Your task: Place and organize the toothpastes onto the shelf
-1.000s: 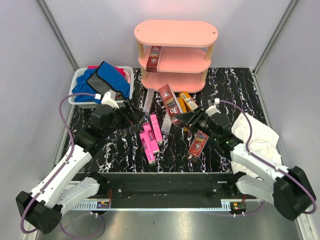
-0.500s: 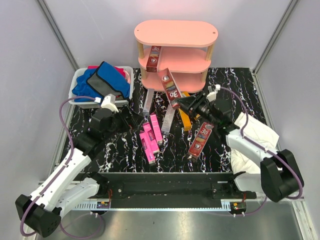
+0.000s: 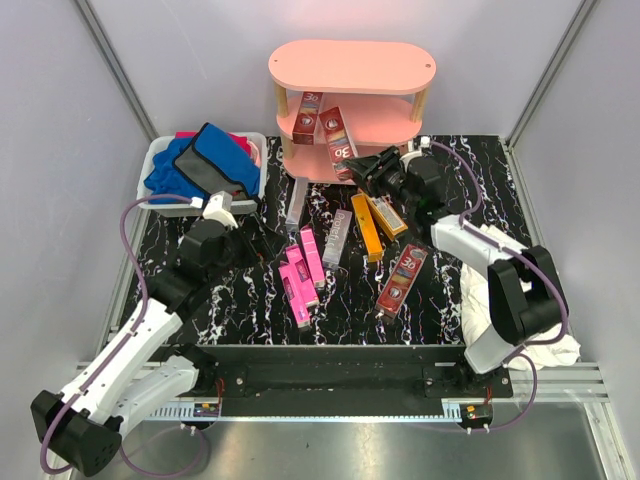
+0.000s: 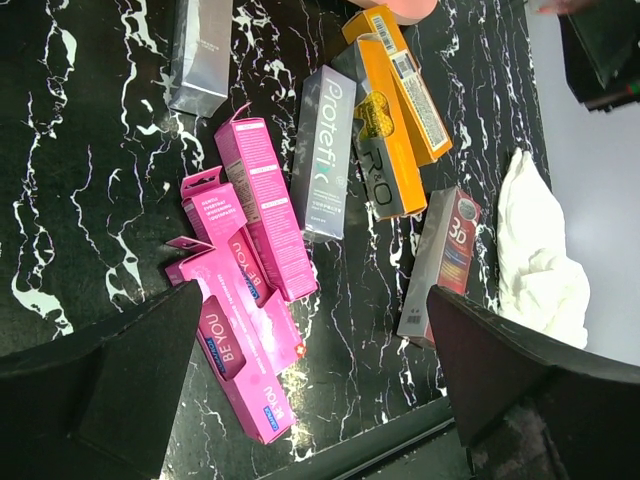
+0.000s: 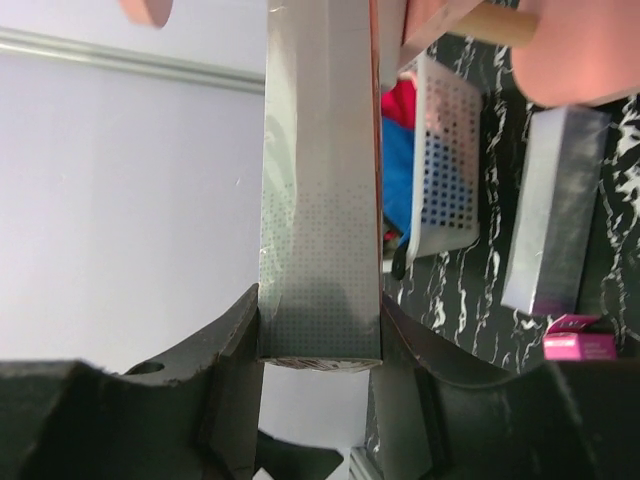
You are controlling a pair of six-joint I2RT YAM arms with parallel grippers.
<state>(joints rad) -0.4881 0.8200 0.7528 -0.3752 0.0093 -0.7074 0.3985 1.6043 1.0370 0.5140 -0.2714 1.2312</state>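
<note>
I will push my right gripper outward next, turn the tilted box straight and release it at the middle-level spot beside the first toothpaste, because that spot lies outward.
The pink shelf stands at the back; one dark red toothpaste stands on its middle tier. My right gripper is shut on another dark red toothpaste, holding it tilted at the middle tier beside the first; its grey side shows between the fingers in the right wrist view. My left gripper is open and empty above the mat, left of the pile. On the mat lie pink boxes, a silver-grey box, orange boxes, a dark red box and another silver box.
A white bin with blue cloths stands at the back left, close to my left arm. A white cloth lies on the right of the mat under my right arm. The shelf's wooden post is near the held box.
My right gripper has carried the dark red box up and back, from over the pile to the shelf's middle tier. The left arm has barely moved.
</note>
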